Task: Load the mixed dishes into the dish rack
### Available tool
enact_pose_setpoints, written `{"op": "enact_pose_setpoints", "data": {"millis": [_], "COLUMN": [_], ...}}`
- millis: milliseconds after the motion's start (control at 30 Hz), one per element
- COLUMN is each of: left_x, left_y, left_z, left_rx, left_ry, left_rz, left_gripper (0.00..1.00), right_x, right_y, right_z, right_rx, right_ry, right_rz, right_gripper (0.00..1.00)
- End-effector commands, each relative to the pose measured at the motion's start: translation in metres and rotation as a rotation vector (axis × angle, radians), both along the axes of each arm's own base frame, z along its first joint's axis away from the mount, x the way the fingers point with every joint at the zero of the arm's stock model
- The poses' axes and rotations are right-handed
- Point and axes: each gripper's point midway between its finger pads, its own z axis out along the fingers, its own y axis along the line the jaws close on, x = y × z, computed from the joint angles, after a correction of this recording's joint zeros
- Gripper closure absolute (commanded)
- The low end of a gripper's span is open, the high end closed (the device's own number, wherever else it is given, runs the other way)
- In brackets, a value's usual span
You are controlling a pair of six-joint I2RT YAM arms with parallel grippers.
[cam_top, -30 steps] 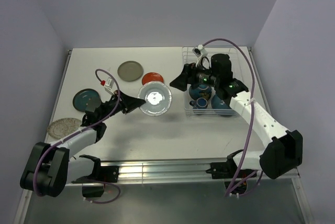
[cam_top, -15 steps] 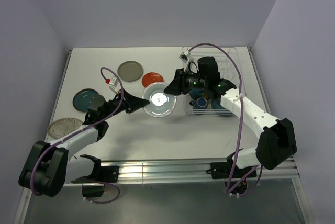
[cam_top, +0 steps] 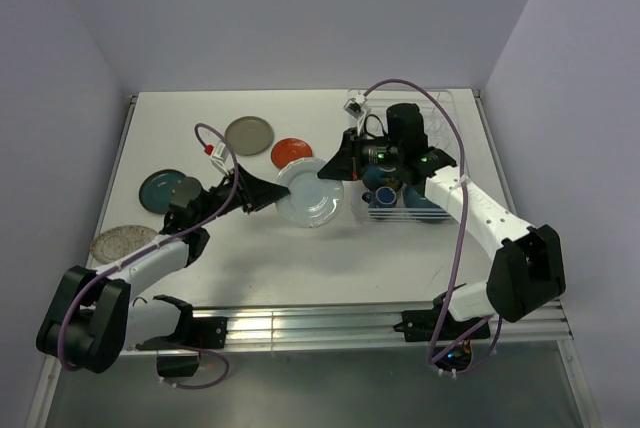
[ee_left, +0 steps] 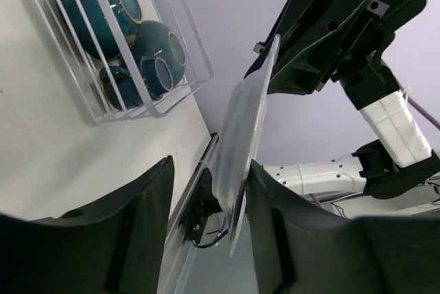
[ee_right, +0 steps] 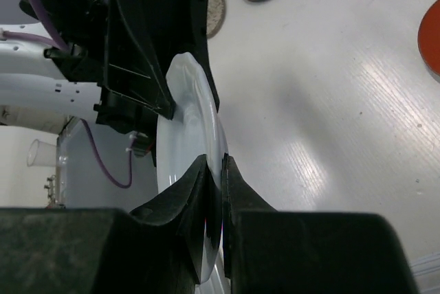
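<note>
I need to swing my right gripper to its right in the top view next, to the rack's bowl-free far corner (cam_top: 441, 126), then turn it outward, lower it and let go of the plate.
A pale blue-white plate (cam_top: 310, 194) hangs on edge above the table, between both arms. My right gripper (cam_top: 331, 168) is shut on its right rim; in the right wrist view the fingertips (ee_right: 214, 163) pinch the rim of the plate (ee_right: 185, 143). My left gripper (cam_top: 271, 191) stands open around the opposite rim. In the left wrist view the plate (ee_left: 244, 129) sits between the left gripper's (ee_left: 210, 170) spread fingers, close against the right finger, with a gap to the left one. The white wire dish rack (cam_top: 455, 108) holds teal-blue bowls (ee_left: 96, 2).
On the table lie a grey-olive plate (cam_top: 249, 134), an orange-red plate (cam_top: 291, 151), a teal plate (cam_top: 165, 189) and a speckled plate (cam_top: 122, 242). The rack (ee_left: 172, 12) stands at the right, just behind my right arm. Purple cables loop over both arms.
My right gripper came from the rack and closed on the pale plate's rim. My left gripper's jaws have spread apart. The plate has shifted a little to the right.
</note>
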Motion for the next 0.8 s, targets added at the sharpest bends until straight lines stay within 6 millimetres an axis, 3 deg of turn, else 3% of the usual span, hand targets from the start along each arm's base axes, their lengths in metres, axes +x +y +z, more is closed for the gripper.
{"op": "enact_pose_setpoints", "data": {"millis": [0,167,200,500,533,567,600,633,667,767], "left_x": [0.004,0.015,0.017,0.039,0.039,0.041,0.038,0.038,0.035,0.034], "left_y": [-0.002,0.002,0.004,0.037,0.043,0.053,0.06,0.068,0.077,0.107], "left_z": [0.032,0.033,0.025,0.031,0.045,0.034,0.043,0.047,0.037,0.038], "left_rx": [-0.029,0.05,0.084,0.272,0.305,0.374,0.399,0.457,0.517,0.637], "left_ry": [-0.105,-0.117,-0.078,-0.088,-0.156,-0.119,-0.152,-0.191,-0.166,-0.219], "left_rz": [-0.005,0.049,0.064,0.254,0.276,0.32,0.35,0.373,0.393,0.522], "left_gripper": [0.48,0.41,0.39,0.37,0.38,0.37,0.38,0.38,0.37,0.34], "right_x": [-0.014,0.001,0.001,0.024,0.039,0.047,0.054,0.072,0.081,0.107], "right_y": [-0.009,-0.041,-0.045,-0.09,-0.106,-0.116,-0.127,-0.151,-0.163,-0.208], "right_z": [0.053,0.064,0.067,0.073,0.076,0.074,0.067,0.068,0.064,0.057], "right_rx": [0.124,0.147,0.15,0.119,0.093,0.071,0.036,-0.007,-0.027,-0.09], "right_ry": [-0.147,-0.196,-0.206,-0.236,-0.275,-0.272,-0.245,-0.276,-0.263,-0.265], "right_rz": [0.107,0.013,-0.001,-0.174,-0.255,-0.309,-0.366,-0.468,-0.52,-0.711], "right_gripper": [1.0,1.0,1.0,1.0,1.0,1.0,1.0,1.0,1.0,1.0]}}
